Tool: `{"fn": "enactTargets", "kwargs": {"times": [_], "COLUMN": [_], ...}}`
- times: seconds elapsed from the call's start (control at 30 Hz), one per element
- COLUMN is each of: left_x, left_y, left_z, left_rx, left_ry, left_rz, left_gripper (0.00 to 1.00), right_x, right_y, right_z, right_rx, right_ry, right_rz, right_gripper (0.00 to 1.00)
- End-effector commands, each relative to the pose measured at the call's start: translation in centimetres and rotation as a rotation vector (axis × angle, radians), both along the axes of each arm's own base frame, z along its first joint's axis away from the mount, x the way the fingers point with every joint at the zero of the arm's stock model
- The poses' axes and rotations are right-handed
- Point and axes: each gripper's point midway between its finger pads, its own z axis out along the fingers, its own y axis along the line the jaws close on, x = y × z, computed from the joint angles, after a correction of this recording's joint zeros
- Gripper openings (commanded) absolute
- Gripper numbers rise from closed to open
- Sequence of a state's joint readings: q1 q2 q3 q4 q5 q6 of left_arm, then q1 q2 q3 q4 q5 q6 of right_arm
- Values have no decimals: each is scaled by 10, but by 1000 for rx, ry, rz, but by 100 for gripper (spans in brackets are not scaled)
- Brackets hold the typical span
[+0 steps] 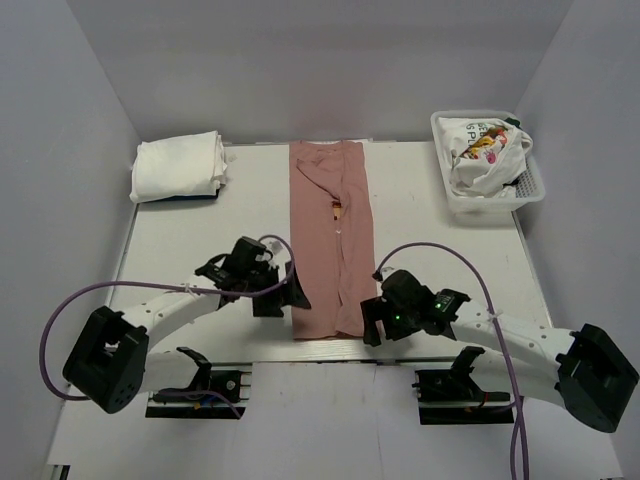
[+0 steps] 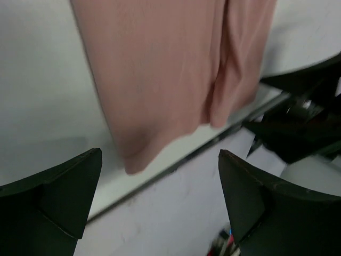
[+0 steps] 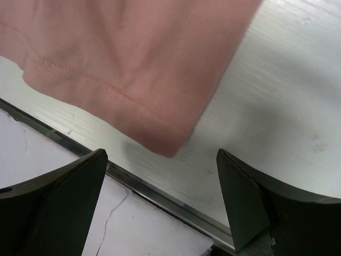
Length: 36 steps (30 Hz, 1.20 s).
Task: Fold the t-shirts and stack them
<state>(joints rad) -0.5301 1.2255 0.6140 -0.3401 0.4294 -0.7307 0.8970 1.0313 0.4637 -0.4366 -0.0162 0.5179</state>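
Note:
My left gripper lowers its open fingers around the pink hem's corner on the stack's side next and closes, since they frame the corner below it.
The dusty-pink t-shirt [image 1: 330, 240] lies folded into a long narrow strip down the middle of the table, its hem at the near edge. My left gripper [image 1: 285, 296] is open and empty just left of the hem's near left corner [image 2: 133, 160]. My right gripper [image 1: 372, 322] is open and empty just right of the hem's near right corner [image 3: 168, 144]. A stack of folded white t-shirts [image 1: 178, 167] sits at the far left. A white t-shirt with colourful print [image 1: 480, 150] is crumpled in the basket.
The white mesh basket [image 1: 530, 190] stands at the far right corner. The table's metal near edge [image 3: 160, 192] runs just below the pink hem. Grey walls close in the back and sides.

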Motion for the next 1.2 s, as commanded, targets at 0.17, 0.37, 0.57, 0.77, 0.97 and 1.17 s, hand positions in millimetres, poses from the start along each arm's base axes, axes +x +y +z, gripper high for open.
{"fn": "enactTargets", "kwargs": {"times": [0.17, 0.37, 0.57, 0.77, 0.97, 1.17], "left_x": [-74, -78, -56, -38, -21, 29], "left_y": [-12, -10, -9, -4, -24, -29], "left_z": [-38, -60, -69, -68, -34, 13], "left_rx": [53, 185, 306, 366, 245, 233], "left_ry": [233, 260, 176, 120, -3, -178], "left_rz": [-170, -188, -161, -104, -105, 28], "left_gripper": [98, 64, 26, 0, 0, 0], "right_x": [1, 5, 7, 13, 48, 106], "right_y": [20, 21, 20, 23, 28, 27], "right_z": [-4, -9, -9, -5, 21, 64], "right_rx": [62, 47, 39, 44, 16, -25], "right_ry": [29, 26, 16, -10, -157, -367], "right_rz": [26, 19, 10, 17, -17, -179], "right_gripper": [76, 48, 22, 4, 0, 0]}}
